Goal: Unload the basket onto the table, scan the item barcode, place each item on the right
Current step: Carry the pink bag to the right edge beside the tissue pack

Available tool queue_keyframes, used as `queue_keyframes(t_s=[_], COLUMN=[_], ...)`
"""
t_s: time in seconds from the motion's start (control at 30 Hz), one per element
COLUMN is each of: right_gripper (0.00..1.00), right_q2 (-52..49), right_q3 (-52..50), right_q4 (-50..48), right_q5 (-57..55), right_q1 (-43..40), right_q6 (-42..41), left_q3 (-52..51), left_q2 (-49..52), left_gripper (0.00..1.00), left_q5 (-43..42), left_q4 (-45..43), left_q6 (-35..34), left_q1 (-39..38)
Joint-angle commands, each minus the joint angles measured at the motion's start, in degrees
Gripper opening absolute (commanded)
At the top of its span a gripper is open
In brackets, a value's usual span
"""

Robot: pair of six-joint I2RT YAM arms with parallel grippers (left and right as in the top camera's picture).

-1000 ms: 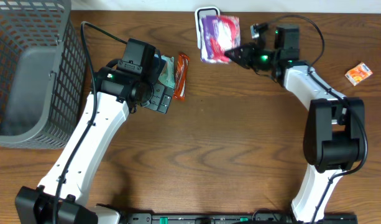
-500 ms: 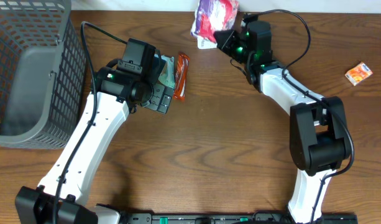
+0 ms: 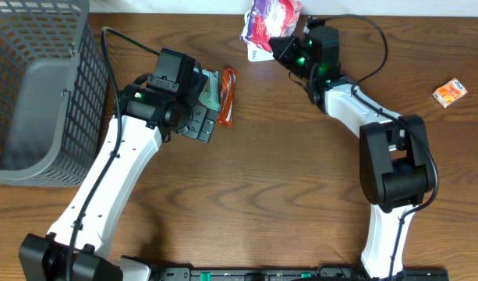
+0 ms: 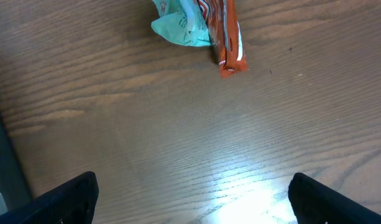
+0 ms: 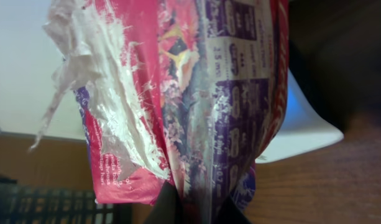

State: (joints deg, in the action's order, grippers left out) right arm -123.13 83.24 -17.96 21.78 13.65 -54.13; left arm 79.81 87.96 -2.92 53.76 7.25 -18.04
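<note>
The wood by the small orange box is bare, so I will move my right gripper to the right in the overhead view, lower the packet and let go of it.
The item, a crinkled purple and pink packet point(image 3: 270, 17) point(image 5: 209, 93), hangs at the table's far edge. My right gripper point(image 3: 284, 48) point(image 5: 196, 208) is shut on its lower edge. The packet covers most of a white device point(image 3: 258, 55) point(image 5: 302, 124) standing behind and under it. No barcode on the packet can be made out. My left gripper point(image 3: 198, 119) point(image 4: 193, 205) stands open high over bare wood at centre left, nothing between its fingers point(image 4: 66, 199).
A teal packet point(image 3: 210, 90) point(image 4: 178, 25) and an orange bar point(image 3: 228, 95) point(image 4: 229, 37) lie just beyond the left gripper. A grey mesh basket point(image 3: 36, 94) fills the far left. A small orange box point(image 3: 449, 92) lies at the right.
My right arm has swung the packet left and toward the far edge, over the white device, and has since nearly stopped. The left arm has not moved.
</note>
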Motion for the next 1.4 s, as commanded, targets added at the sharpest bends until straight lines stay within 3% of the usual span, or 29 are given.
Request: queue_keyframes(t_s=[0.0,0.17,0.37,0.67,1.07,1.37], right_gripper=[0.01,0.01,0.01,0.01,0.01,0.01], right_q2=[3.7,9.8,19.9,25.3,22.6,15.4], right_q3=[3.9,4.5,4.5,4.5,4.0,4.0], right_q4=[3.8,13.2,34.4,55.2,62.8,62.7], right_q5=[3.1,2.3,-4.1,-12.5,-18.3,-18.5], right_q1=[-2.8,-7.9,-18.7,-35.3,-50.6,-52.6], right_q6=[2.8,6.6,14.7,25.5,25.9,25.3], left_q3=[0.7,0.7,0.7,0.7,0.7,0.7], left_q2=[0.1,0.1,0.1,0.1,0.1,0.1], left_gripper=[0.98,0.98,0.98,0.98,0.98,0.98], left_q5=[-0.3,-0.3,-0.3,-0.3,-0.3,-0.3], left_q4=[0.2,0.2,0.2,0.2,0.2,0.2], left_q6=[-0.7,-0.7,-0.7,-0.7,-0.7,-0.7], left_q1=[0.2,0.2,0.2,0.2,0.2,0.2])
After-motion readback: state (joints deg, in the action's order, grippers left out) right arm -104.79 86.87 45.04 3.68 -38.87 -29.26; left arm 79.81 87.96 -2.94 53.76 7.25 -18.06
